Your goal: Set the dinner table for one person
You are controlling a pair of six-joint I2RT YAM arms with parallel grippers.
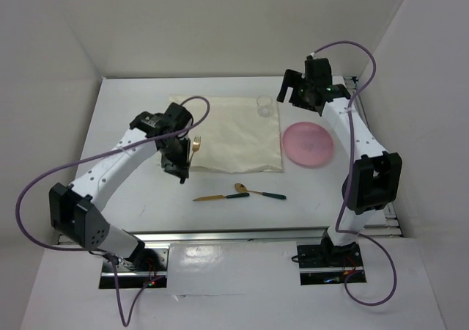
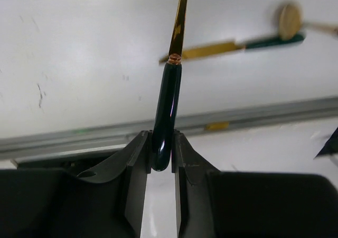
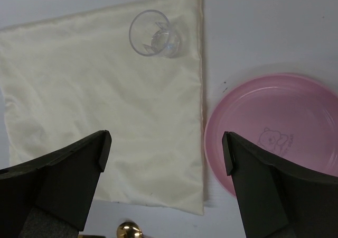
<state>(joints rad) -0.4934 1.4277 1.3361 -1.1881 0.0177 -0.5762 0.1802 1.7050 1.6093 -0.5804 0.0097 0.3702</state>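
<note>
The fork (image 1: 195, 147) in my left gripper should go outward and down next, onto the bare side of the cloth away from the plate. Then my left gripper should open.
My left gripper (image 1: 183, 165) hangs over the cloth's near left corner, shut on the dark handle of a gold fork (image 1: 195, 147). In the left wrist view the handle (image 2: 165, 111) is pinched between the jaws (image 2: 160, 137), and its gold stem runs up out of the frame. A gold knife (image 1: 211, 197) and a gold spoon (image 1: 260, 193), both dark-handled, lie on the white dinner table (image 1: 124, 169) in front of the cloth. My right gripper (image 3: 166, 143) is open and holds nothing, high above the cloth's right edge.
A cream cloth (image 1: 227, 132) lies at the table's middle, with a clear glass (image 1: 265, 107) on its far right corner. A pink plate (image 1: 308, 144) sits right of the cloth. A metal rail (image 1: 242, 236) runs along the near edge. White walls enclose the table.
</note>
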